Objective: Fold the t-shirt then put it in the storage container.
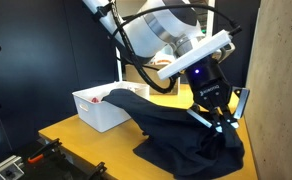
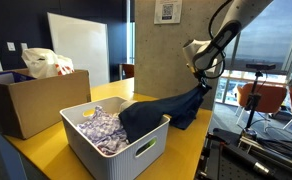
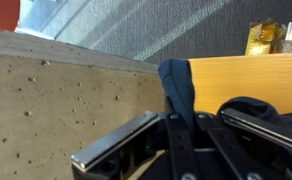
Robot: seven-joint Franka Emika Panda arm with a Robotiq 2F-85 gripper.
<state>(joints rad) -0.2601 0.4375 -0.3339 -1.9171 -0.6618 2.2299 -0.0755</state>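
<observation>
My gripper is holding the fold of shirt and needs to let go of it next, so that it drops onto the table near the concrete wall (image 1: 273, 92) (image 3: 68, 112).
The dark navy t-shirt (image 1: 181, 125) lies stretched across the wooden table, one end draped over the rim of the white storage container (image 1: 98, 112), the rest bunched at the near right. It also shows in an exterior view (image 2: 156, 112), hanging from the bin (image 2: 136, 150) up to my gripper (image 2: 203, 88). My gripper (image 1: 208, 110) is shut on a fold of the shirt and holds it above the table. In the wrist view a strip of dark cloth (image 3: 176, 90) runs up between the fingers (image 3: 191, 125).
The container holds light patterned clothes (image 2: 101, 130). A cardboard box (image 2: 31, 100) with a white bag stands behind it. A concrete wall (image 3: 56, 100) is close to the gripper. Chairs (image 2: 261, 100) stand beyond the table edge.
</observation>
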